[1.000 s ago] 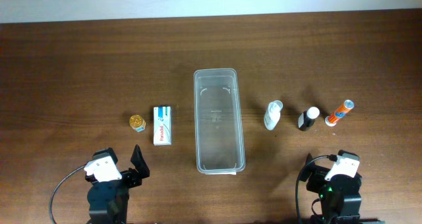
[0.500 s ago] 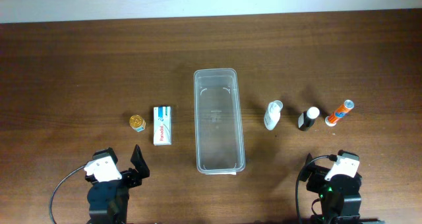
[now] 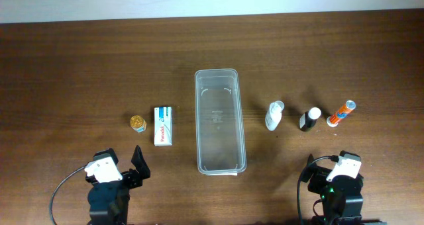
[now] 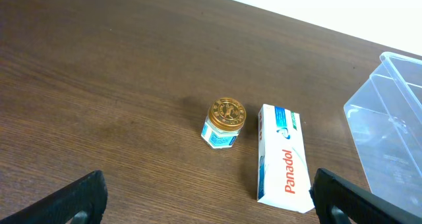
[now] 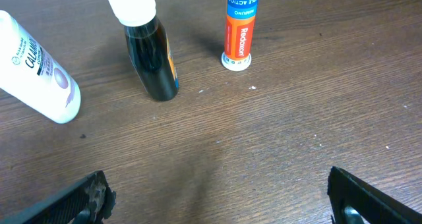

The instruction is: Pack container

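The right gripper lifts next, reaches outward toward the container, then tips its fingers down around the white bottle's upper end point(image 3: 277, 106), since the bottle stands upright.
The container point(image 3: 220, 121), a long clear plastic bin, stands empty at the table's middle; its corner shows in the left wrist view point(image 4: 389, 125). Left of it lie a white Panadol box point(image 3: 163, 126) point(image 4: 283, 159) and a small gold-lidded jar point(image 3: 137, 123) point(image 4: 223, 122). To its right are a white bottle point(image 3: 274, 115) point(image 5: 36, 69), a dark bottle with a white cap point(image 3: 309, 119) point(image 5: 148, 49) and an orange tube point(image 3: 341, 113) point(image 5: 239, 26). My left gripper point(image 3: 136, 165) point(image 4: 204, 201) is open and empty near the front edge, before the box. My right gripper point(image 3: 318, 169) point(image 5: 217, 201) is open and empty, before the bottles.
A white wall strip point(image 3: 212, 0) runs along the table's far edge. Black cables point(image 3: 63, 188) loop beside each gripper at the front.
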Robot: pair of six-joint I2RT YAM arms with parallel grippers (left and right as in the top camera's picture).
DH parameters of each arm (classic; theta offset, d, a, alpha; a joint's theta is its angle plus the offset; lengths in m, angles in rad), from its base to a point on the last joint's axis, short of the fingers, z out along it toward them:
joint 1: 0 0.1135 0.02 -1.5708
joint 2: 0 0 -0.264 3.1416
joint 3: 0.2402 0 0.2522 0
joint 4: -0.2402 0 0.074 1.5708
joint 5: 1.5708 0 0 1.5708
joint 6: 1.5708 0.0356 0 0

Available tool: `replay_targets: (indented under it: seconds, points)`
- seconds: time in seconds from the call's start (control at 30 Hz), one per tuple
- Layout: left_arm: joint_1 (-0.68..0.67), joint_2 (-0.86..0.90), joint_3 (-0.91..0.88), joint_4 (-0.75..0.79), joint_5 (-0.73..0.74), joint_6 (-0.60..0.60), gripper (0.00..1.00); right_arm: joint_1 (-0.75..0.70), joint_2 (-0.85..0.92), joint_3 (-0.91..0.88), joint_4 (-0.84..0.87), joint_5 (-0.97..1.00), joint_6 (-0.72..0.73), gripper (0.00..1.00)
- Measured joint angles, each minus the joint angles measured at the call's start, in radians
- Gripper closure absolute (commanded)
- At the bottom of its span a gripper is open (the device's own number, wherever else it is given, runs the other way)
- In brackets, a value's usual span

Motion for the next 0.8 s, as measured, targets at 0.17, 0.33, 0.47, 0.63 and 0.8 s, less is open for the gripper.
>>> replay_targets:
  seconds: [0.17, 0.33, 0.47, 0.63, 0.8]
  points:
    - [0.000, 0.000, 0.000, 0.000, 0.000, 0.000, 0.01, 0.000, 0.000, 0.000, 0.000, 0.000, 0.000, 0.02]
    - [0.000, 0.000, 0.000, 0.000, 0.000, 0.000, 0.01, 0.000, 0.000, -0.002, 0.040, 0.000, 0.000, 0.02]
    - [0.000, 0.000, 0.000, 0.000, 0.000, 0.000, 0.01, 0.000, 0.000, -0.002, 0.140, -0.039, 0.001, 0.02]
    - [0.000, 0.000, 0.000, 0.000, 0.000, 0.000, 0.01, 0.000, 0.000, -0.003, 0.259, -0.156, 0.000, 0.02]
    - [0.000, 0.000, 0.000, 0.000, 0.000, 0.000, 0.01, 0.000, 0.000, 0.007, 0.376, -0.328, 0.001, 0.02]
